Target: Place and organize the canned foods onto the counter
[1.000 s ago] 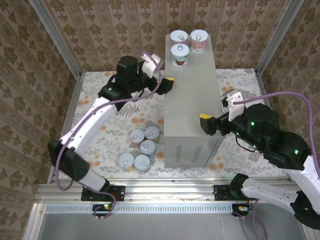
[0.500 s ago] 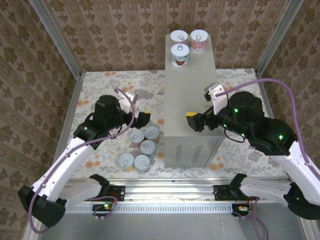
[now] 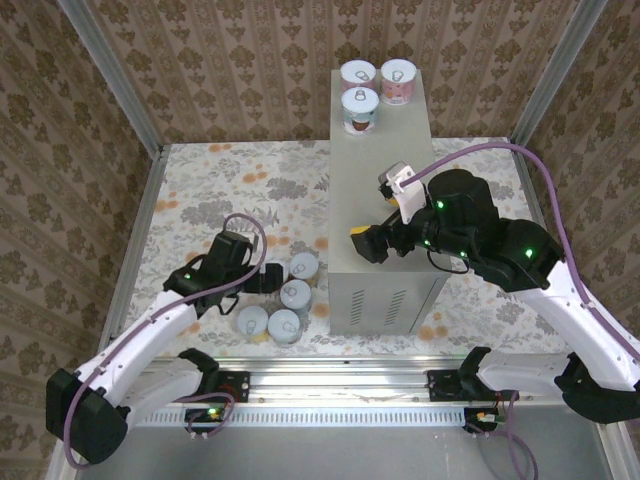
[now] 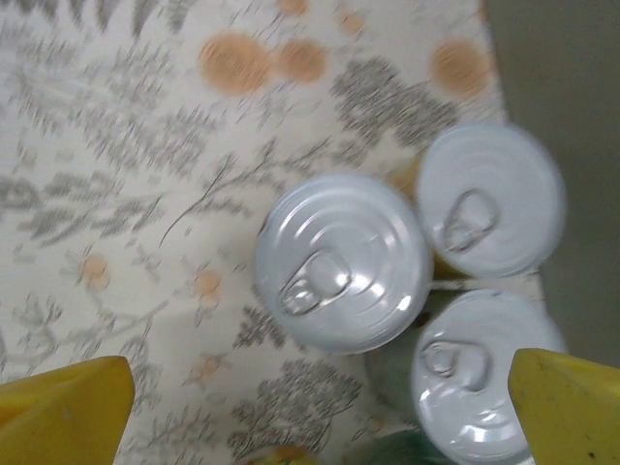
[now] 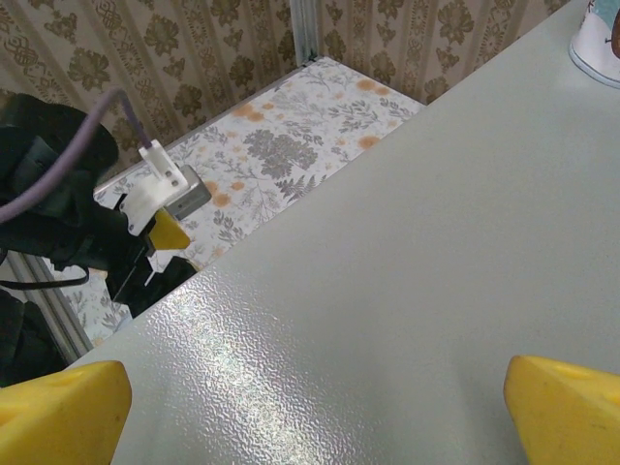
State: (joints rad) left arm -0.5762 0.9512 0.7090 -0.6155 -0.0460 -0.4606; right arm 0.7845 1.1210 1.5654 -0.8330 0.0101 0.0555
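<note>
I need to lower my left gripper's fingers around the silver-lidded can next. The can stands below the gripper beside the bare floor, and the fingers are open wider than the can's lid.
Three canned foods [image 3: 360,110] stand at the far end of the grey counter [image 3: 380,190]. Several more cans [image 3: 295,294] cluster on the floral floor by the counter's left side. My left gripper [image 3: 262,278] hovers open at the cluster's left edge. In the left wrist view, silver lids [image 4: 344,262] lie below, and the gripper [image 4: 315,426] has yellow fingertips [image 4: 63,402] spread wide with nothing between them. My right gripper [image 3: 368,247] hangs open over the counter's near half. In the right wrist view it [image 5: 315,417] is above bare counter top [image 5: 387,271].
Patterned walls and aluminium frame posts [image 3: 110,95] enclose the floor. The counter's front face has vent slots [image 3: 385,305]. One can's edge [image 5: 601,29] shows at the counter's far end. The left arm's wrist [image 5: 160,208] sits below the counter's left edge.
My left arm has swung back from the counter's left side and come down over the floor cans. My right arm has moved left across the counter top. Both grippers stayed open.
</note>
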